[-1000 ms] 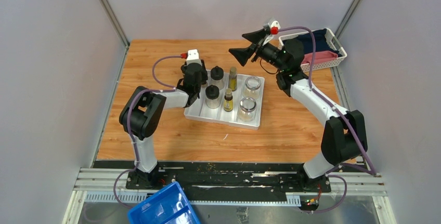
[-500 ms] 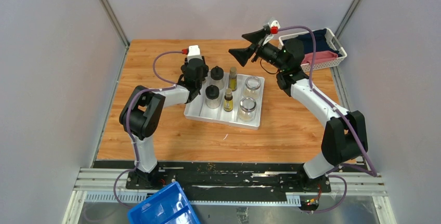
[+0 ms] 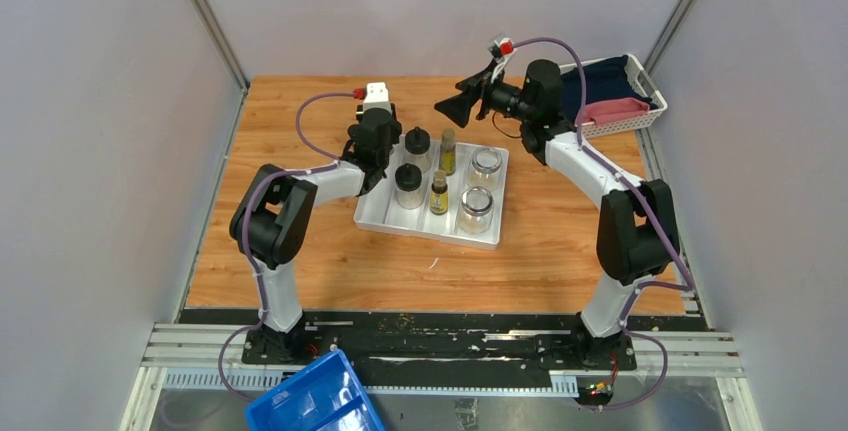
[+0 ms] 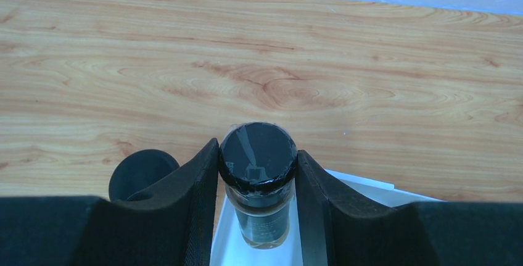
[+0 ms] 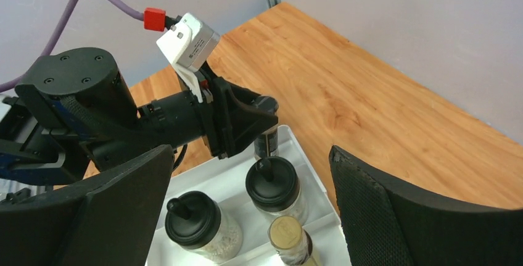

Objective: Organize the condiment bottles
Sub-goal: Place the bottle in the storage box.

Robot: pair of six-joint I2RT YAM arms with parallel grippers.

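Note:
My left gripper lowers next to release the tiny dark shaker (image 4: 258,152) on the tray bottom beside the far black-lidded jar, since that white tray corner lies below it.
My left gripper (image 4: 257,162) is shut on a tiny dark shaker (image 4: 258,152) over the far-left corner of the white divided tray (image 4: 361,186). Whether the shaker rests on the tray floor I cannot tell. From above, that gripper (image 3: 385,156) hides the shaker. Two black-lidded jars (image 3: 417,146) (image 3: 408,183), two yellow-labelled bottles (image 3: 447,151) (image 3: 439,192) and two clear glass jars (image 3: 485,166) (image 3: 476,208) stand in the tray (image 3: 490,239). My right gripper (image 3: 455,106) hangs open above the tray's far side, empty, with the black-lidded jars (image 5: 273,186) below it.
A white basket (image 3: 640,116) with dark blue and pink cloth sits at the back right corner. A blue bin (image 3: 315,406) lies below the near edge, left of centre. Grey walls close in the wooden table (image 3: 300,271) on three sides.
The right arm has swung and turned its wrist, the open gripper shifting slightly left. The left gripper, still shut on the shaker, has edged a little toward the far side.

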